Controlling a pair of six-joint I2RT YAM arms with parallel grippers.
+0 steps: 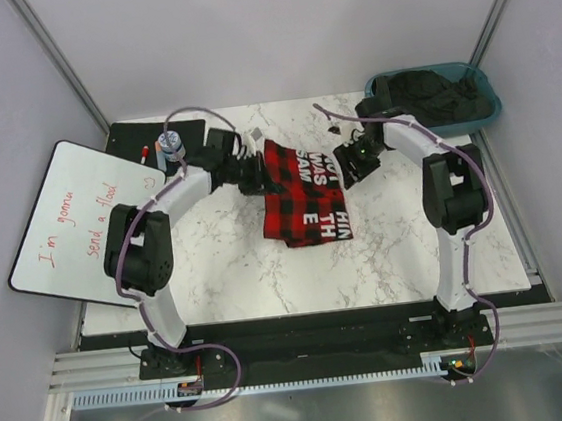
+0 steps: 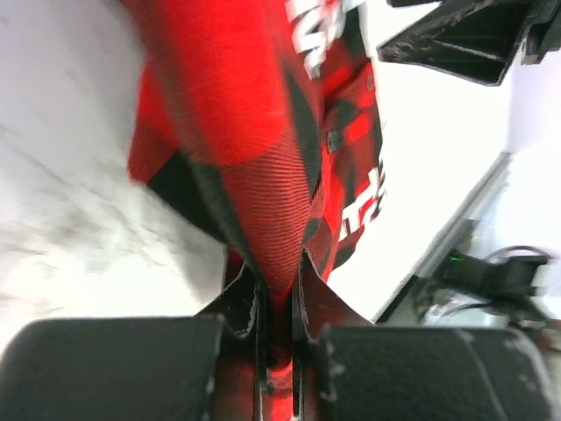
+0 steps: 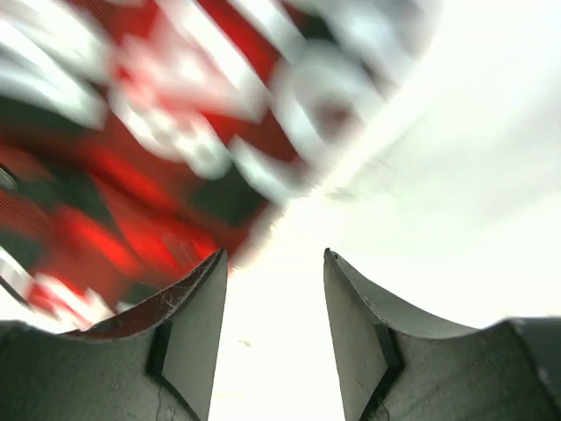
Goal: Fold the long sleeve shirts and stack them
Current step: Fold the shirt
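Note:
The robot's left hand lifts the whole shirt next and carries it back and to the right in the top view, over the bare table [image 1: 367, 247], because the shirt is still held in its fingers and needs to be laid down.
A red-and-black check shirt [image 1: 305, 198] with white lettering lies partly folded on the marble table [image 1: 227, 266], at its middle back. My left gripper [image 1: 255, 176] is at the shirt's left edge and is shut on a fold of the red cloth [image 2: 279, 254], pinched between the fingers. My right gripper [image 1: 354, 168] is open and empty at the shirt's right edge; in the right wrist view the gripper [image 3: 275, 263] hovers over bare table with the blurred shirt [image 3: 131, 158] just left of it.
A teal bin [image 1: 435, 97] with dark clothes sits at the back right corner. A whiteboard [image 1: 81, 216] with red writing leans at the left. A black pad [image 1: 138, 140] with a small bottle [image 1: 171, 145] lies at the back left.

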